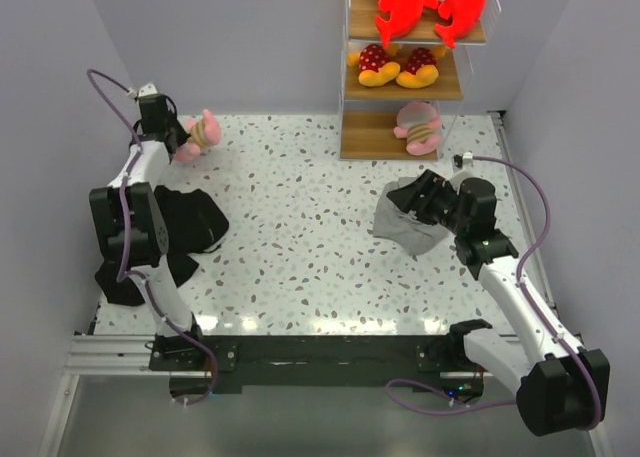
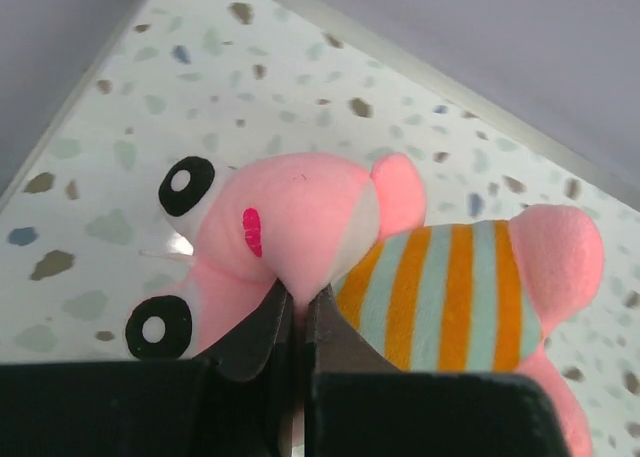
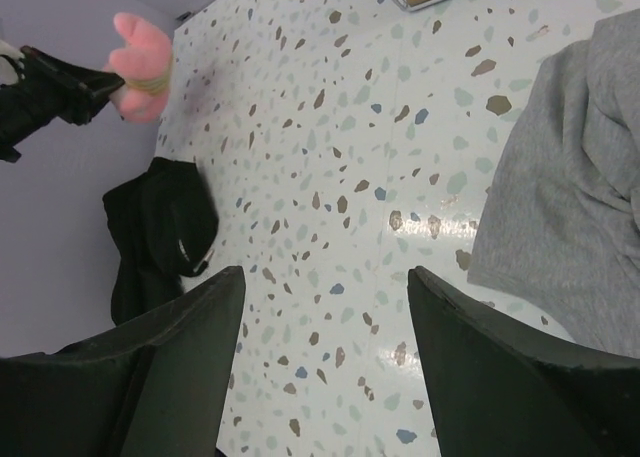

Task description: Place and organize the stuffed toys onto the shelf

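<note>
The left gripper will next move back and down to the bare spot in the middle of the table [image 1: 309, 234] and release, because that spot is below it and to its right in the top view.
A pink stuffed toy [image 1: 203, 132] with an orange-and-pale striped shirt hangs from my left gripper above the far left of the table. My left gripper [image 1: 180, 140] is shut on a pinch of its pink plush [image 2: 300, 232], the striped body [image 2: 455, 287] to the right of the fingers. In the right wrist view this toy [image 3: 140, 62] shows far off at the left gripper's tip. The shelf [image 1: 360, 77] stands at the back right; two red-and-white toys [image 1: 430, 2] on top, two yellow-orange ones [image 1: 398, 67] in the middle, one pink toy [image 1: 418, 129] on the bottom board. My right gripper [image 1: 408, 199] [image 3: 325, 287] is open over the table beside the grey cloth.
A grey cloth [image 1: 408, 227] [image 3: 570, 217] lies under the right gripper. A black cloth [image 1: 185, 227] [image 3: 160, 227] lies by the left arm. Walls close the table on the left, back and right.
</note>
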Tool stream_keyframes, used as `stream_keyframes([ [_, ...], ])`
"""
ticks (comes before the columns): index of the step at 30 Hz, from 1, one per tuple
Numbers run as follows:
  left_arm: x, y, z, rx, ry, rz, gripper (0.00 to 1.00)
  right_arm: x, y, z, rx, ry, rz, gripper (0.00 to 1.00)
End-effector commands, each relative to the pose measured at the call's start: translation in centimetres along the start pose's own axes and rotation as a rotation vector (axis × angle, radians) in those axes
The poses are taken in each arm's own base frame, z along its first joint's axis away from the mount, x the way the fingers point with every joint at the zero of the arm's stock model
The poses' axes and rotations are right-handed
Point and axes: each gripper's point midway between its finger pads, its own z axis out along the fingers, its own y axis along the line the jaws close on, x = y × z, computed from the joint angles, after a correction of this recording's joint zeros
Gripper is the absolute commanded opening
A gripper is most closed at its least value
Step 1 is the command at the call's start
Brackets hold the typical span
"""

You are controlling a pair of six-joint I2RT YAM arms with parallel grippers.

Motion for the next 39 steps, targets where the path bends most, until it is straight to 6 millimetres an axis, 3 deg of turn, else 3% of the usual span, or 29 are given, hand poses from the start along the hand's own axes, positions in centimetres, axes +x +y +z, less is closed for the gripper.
stream_keyframes([
  [1,-2.2,-9.8,-6.3,0.318,-0.091,0.123,0.00,-1.3,2.0,-1.5,-0.044,-0.014,-0.095,0.70],
  [4,-0.1,-14.2,-10.3,0.480,-0.058,0.222,0.00,-1.1,2.0,-2.3,-0.037,-0.001,-0.149,0.71],
  [5,1.2,-14.8,-11.2,0.526,-0.030,0.242,0.00,-1.0,1.9,-2.4,-0.027,0.004,-0.159,0.71],
  [6,1.8,-16.3,-13.4,0.627,-0.015,0.279,0.00,-0.6,1.5,-2.6,-0.009,0.021,-0.164,0.71],
  [7,2.4,-16.5,-14.3,0.649,-0.005,0.296,0.00,-1.1,1.4,-3.0,0.006,0.005,-0.184,0.71],
  [8,4.5,-15.9,-14.6,0.656,0.027,0.314,0.00,-1.1,1.5,-3.3,0.008,0.003,-0.190,0.71],
  [9,4.3,-16.2,-16.7,0.688,-0.007,0.338,0.00,-1.2,1.4,-3.5,0.014,0.001,-0.195,0.71],
  [10,4.9,-16.1,-17.3,0.697,-0.012,0.354,0.00,-1.2,1.5,-3.8,0.011,-0.004,-0.200,0.71],
  [11,6.8,-15.3,-17.6,0.690,0.015,0.374,0.00,-1.5,2.0,-4.4,-0.004,-0.029,-0.207,0.71],
  [12,7.0,-15.3,-18.6,0.685,-0.001,0.403,0.00,-1.6,2.2,-4.5,-0.016,-0.044,-0.209,0.71],
  [17,12.4,-15.5,-20.5,0.696,0.140,0.574,0.00,-1.2,2.4,-4.6,-0.043,-0.057,-0.179,0.71],
  [24,18.4,-18.5,-23.3,0.801,0.154,0.838,0.00,-0.8,1.5,-4.2,-0.007,-0.031,-0.182,0.70],
  [30,24.1,-19.6,-23.3,0.859,0.295,0.963,0.00,-1.0,1.4,-4.8,0.003,-0.056,-0.191,0.70],
  [35,26.6,-20.3,-24.4,0.926,0.339,1.017,0.03,-0.9,1.3,-5.2,0.004,-0.056,-0.219,0.69],
  [38,26.9,-20.4,-24.6,0.931,0.327,1.035,0.11,-0.9,1.2,-5.3,0.010,-0.059,-0.228,0.69],
  [39,27.0,-20.4,-24.5,0.930,0.329,1.034,0.18,-0.8,1.1,-5.4,0.014,-0.058,-0.225,0.69],
])
